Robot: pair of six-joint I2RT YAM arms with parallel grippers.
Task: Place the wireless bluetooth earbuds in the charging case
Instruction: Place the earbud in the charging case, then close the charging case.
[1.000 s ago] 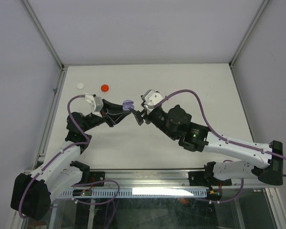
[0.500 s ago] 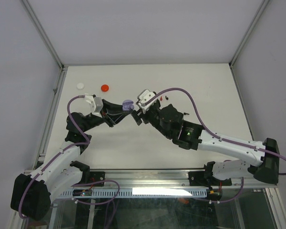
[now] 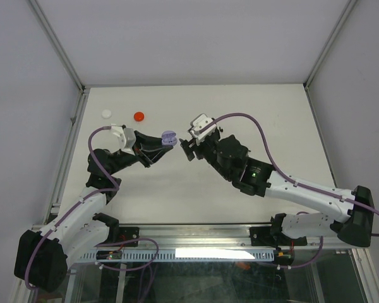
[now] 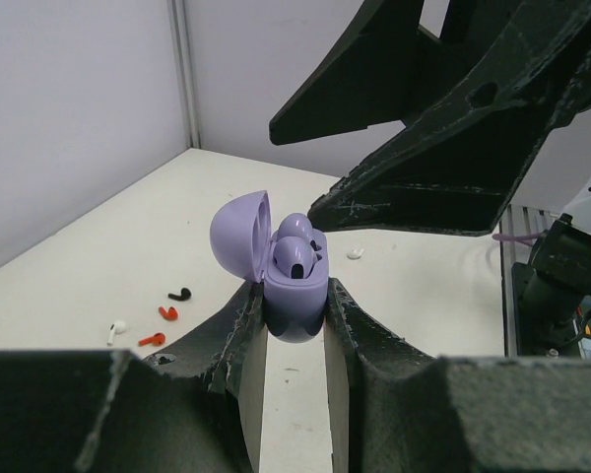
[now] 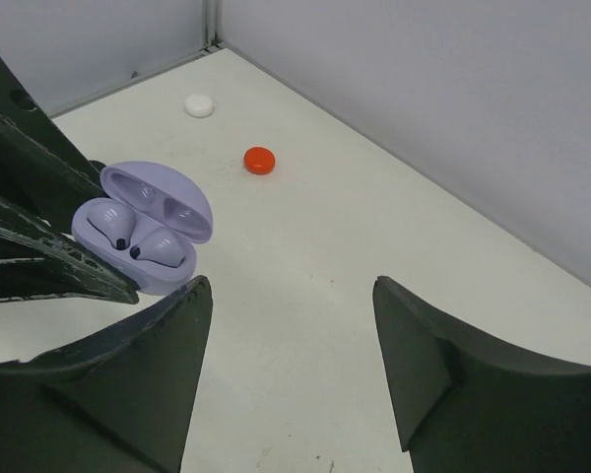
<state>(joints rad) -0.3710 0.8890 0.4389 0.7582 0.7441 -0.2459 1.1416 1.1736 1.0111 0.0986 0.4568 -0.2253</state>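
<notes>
Both earbuds are inside the case, so I need to move my left gripper down and tilt it, toward the right in the top view, to let go of the case on the bare tabletop.
The lavender charging case (image 4: 294, 291) is pinched at its base in my left gripper (image 4: 294, 301), held above the table with its lid open. Two lavender earbuds (image 5: 161, 247) sit in its wells. From above, the case (image 3: 168, 137) shows at the tips of the left gripper (image 3: 163, 142). My right gripper (image 3: 187, 151) hangs just to the case's right, apart from it. In the right wrist view that gripper (image 5: 291, 286) is open and empty, with the case (image 5: 143, 232) off its left finger. Loose earbuds lie on the table: black (image 4: 181, 294), red (image 4: 166, 313) and white (image 4: 355, 253).
A red round case (image 3: 139, 116) and a white round case (image 3: 107, 113) rest at the table's far left, also seen as the red case (image 5: 259, 160) and white case (image 5: 199, 104). Enclosure walls and posts border the table.
My right gripper has drawn back to the right, away from the lavender case, and its jaws stand a little wider. The left gripper and the case have not moved.
</notes>
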